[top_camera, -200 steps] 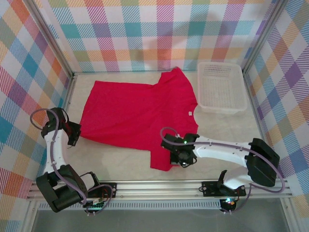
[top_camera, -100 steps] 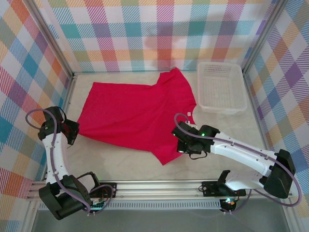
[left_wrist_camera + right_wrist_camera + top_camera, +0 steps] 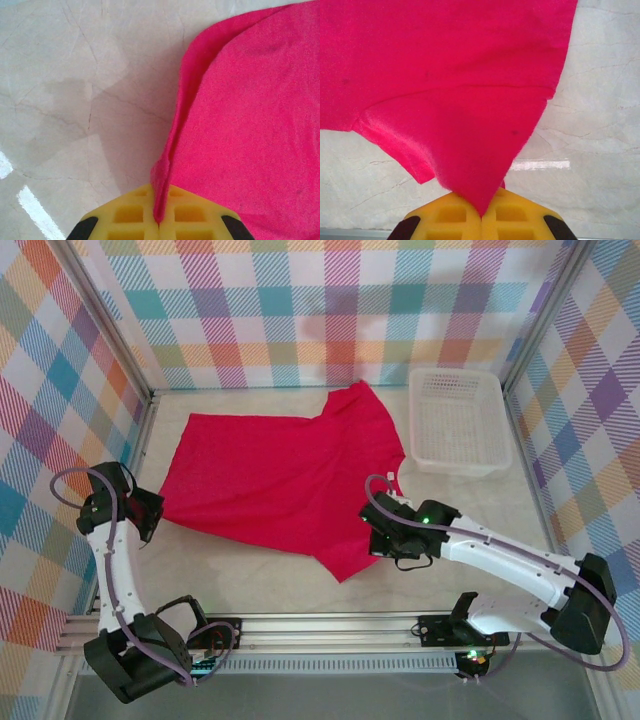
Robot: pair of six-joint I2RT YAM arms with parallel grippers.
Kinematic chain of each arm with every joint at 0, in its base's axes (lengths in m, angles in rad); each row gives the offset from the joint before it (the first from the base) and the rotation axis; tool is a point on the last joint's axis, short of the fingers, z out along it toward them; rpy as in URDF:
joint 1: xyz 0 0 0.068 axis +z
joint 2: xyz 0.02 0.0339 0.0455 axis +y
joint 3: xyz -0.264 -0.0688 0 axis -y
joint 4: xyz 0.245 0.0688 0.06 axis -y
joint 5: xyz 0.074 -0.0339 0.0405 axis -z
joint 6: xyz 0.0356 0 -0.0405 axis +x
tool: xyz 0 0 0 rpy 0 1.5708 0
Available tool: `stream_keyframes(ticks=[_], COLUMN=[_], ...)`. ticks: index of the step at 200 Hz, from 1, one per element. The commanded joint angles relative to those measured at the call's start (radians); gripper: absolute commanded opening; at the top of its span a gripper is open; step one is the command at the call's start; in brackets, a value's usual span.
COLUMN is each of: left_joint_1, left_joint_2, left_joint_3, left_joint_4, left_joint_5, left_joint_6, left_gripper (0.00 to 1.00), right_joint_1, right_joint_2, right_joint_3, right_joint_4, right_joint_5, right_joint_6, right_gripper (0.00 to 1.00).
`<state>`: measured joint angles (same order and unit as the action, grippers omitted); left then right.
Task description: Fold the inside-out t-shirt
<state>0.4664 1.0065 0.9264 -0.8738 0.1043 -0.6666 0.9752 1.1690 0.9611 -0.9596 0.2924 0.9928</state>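
The shirt lies slanted, so my left gripper will next go up, then outward and down toward the shirt's far corner away from the basket to let go of the cloth.
The inside-out t-shirt [image 3: 280,475] is plain crimson red and lies spread across the middle of the table, one sleeve pointing to the back. My left gripper [image 3: 152,512] is at its near left corner. In the left wrist view the yellow fingers [image 3: 125,215] are shut on a thin fold of the fabric [image 3: 250,125], and the left gripper [image 3: 160,220] holds it off the table. My right gripper [image 3: 383,537] is at the shirt's right edge, shut on a pointed corner of cloth [image 3: 445,65] that drapes away from the right gripper [image 3: 481,215].
A white lattice basket [image 3: 456,466] stands at the back right, just beyond the shirt's right edge. Bare pale tabletop [image 3: 250,575] lies in front of the shirt. Checked walls close the table on three sides.
My right gripper has moved up and to the right with the shirt's near right part, pulling it into a point. The left gripper has shifted slightly left, still holding its corner.
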Motion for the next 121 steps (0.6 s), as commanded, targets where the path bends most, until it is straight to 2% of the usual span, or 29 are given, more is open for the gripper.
stream_keyframes(ticks=[1, 26, 59, 81, 121], left_joint_1=[0.020, 0.020, 0.020, 0.020, 0.020], left_joint_2=[-0.022, -0.023, -0.010, 0.023, 0.100], left_joint_3=[0.059, 0.191, 0.545, 0.809, 1.231], left_joint_4=[-0.038, -0.063, -0.081, -0.068, -0.082], left_joint_5=[0.003, 0.061, 0.129, 0.140, 0.097], left_joint_6=[0.014, 0.009, -0.023, -0.037, -0.028], left_gripper=[0.00, 0.00, 0.00, 0.00, 0.00], right_joint_1=[-0.010, -0.061, -0.095, -0.095, -0.093], right_joint_2=[-0.037, -0.056, -0.049, -0.035, -0.011], right_joint_3=[0.042, 0.218, 0.599, 0.808, 1.111], right_joint_4=[-0.025, -0.063, -0.024, 0.059, 0.105], right_joint_5=[0.075, 0.178, 0.316, 0.305, 0.240], right_joint_6=[-0.043, -0.173, -0.457, -0.614, -0.751], right_gripper=[0.00, 0.00, 0.00, 0.00, 0.00])
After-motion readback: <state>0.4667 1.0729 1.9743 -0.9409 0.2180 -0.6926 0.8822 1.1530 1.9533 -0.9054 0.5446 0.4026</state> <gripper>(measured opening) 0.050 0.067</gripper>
